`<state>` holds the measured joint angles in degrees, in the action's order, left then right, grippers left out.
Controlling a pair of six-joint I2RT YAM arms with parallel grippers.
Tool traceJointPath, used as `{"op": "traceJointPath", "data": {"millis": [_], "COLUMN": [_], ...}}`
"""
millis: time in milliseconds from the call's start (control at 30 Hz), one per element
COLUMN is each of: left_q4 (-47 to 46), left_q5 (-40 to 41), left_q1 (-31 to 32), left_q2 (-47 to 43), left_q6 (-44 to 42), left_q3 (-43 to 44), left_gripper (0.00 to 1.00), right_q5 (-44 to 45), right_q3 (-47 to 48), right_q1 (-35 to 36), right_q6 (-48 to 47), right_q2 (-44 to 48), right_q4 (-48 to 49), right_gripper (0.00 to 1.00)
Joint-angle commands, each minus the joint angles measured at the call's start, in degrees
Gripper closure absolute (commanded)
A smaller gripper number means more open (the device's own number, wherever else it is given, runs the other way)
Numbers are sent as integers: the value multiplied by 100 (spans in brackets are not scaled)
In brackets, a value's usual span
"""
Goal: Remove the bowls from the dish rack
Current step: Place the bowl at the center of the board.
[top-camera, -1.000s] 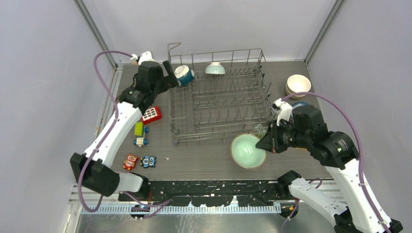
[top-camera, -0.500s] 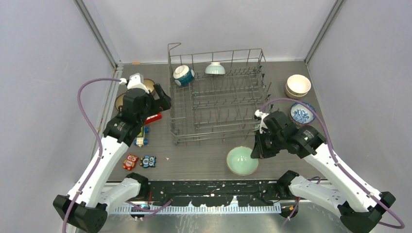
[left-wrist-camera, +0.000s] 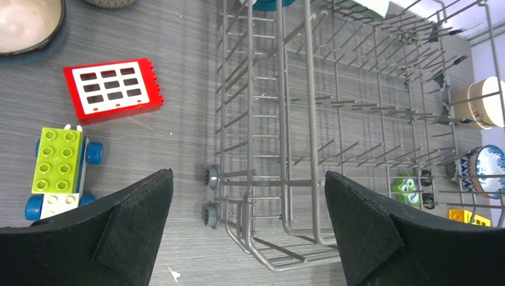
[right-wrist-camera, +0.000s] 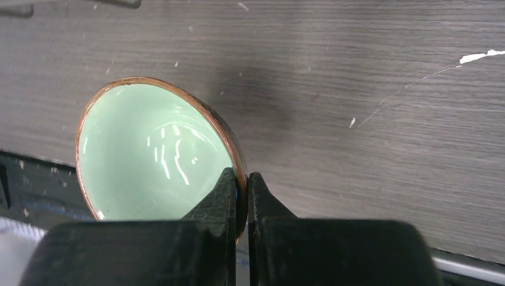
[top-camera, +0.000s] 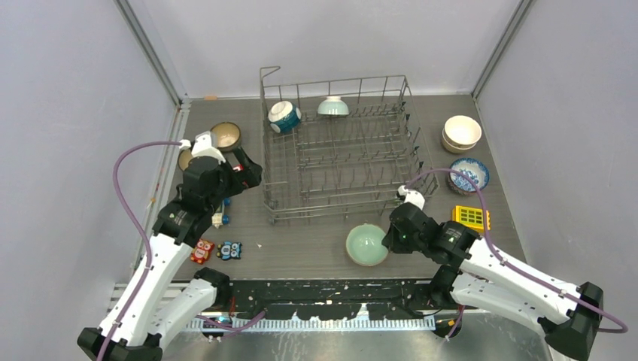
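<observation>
The mint green bowl will next go down in my right gripper onto the clear tabletop in front of the rack, where I will release its rim, since that open spot is below the gripper.
The grey wire dish rack (top-camera: 338, 154) stands mid-table with a teal-and-white bowl (top-camera: 284, 116) and a pale mint bowl (top-camera: 332, 107) in its back row. My right gripper (top-camera: 390, 239) is shut on the rim of a mint green bowl (top-camera: 366, 244) in front of the rack. In the right wrist view the fingers pinch that copper-edged rim (right-wrist-camera: 240, 173). I cannot tell whether the bowl touches the table. My left gripper (left-wrist-camera: 248, 174) hangs open and empty over the rack's near left corner (left-wrist-camera: 268, 238).
Brown bowls (top-camera: 226, 136) sit at the far left. A cream stack (top-camera: 461, 132) and a blue-and-white bowl (top-camera: 468, 174) sit right of the rack. Toys lie about: red block (left-wrist-camera: 113, 89), green car (left-wrist-camera: 59, 170), yellow block (top-camera: 471, 217), small robots (top-camera: 217, 250).
The right arm brought the mint green bowl down and nearer the front edge. The left arm drew back from the rack's back-left bowl to its near left corner, still open.
</observation>
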<state>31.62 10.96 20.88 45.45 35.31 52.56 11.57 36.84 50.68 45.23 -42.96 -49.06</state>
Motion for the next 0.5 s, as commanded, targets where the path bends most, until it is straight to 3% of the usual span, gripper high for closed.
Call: {"op": "traceJointPath", "data": {"millis": [0,467], "left_q4": [58,75], "left_q5": [54,35], "left_q1": [-11,-7], "left_q2": [-95,-339], "left_q6": [-67,-51], "left_q3": [-207,-415], "left_gripper": [0,0], "right_q5": [744,745], "right_q3": [-372,-733], "right_q1": [108,212], "right_q6": [767,1002], "right_q2": [222,141], "right_q4": [1293,1260], "right_gripper": [99,99]}}
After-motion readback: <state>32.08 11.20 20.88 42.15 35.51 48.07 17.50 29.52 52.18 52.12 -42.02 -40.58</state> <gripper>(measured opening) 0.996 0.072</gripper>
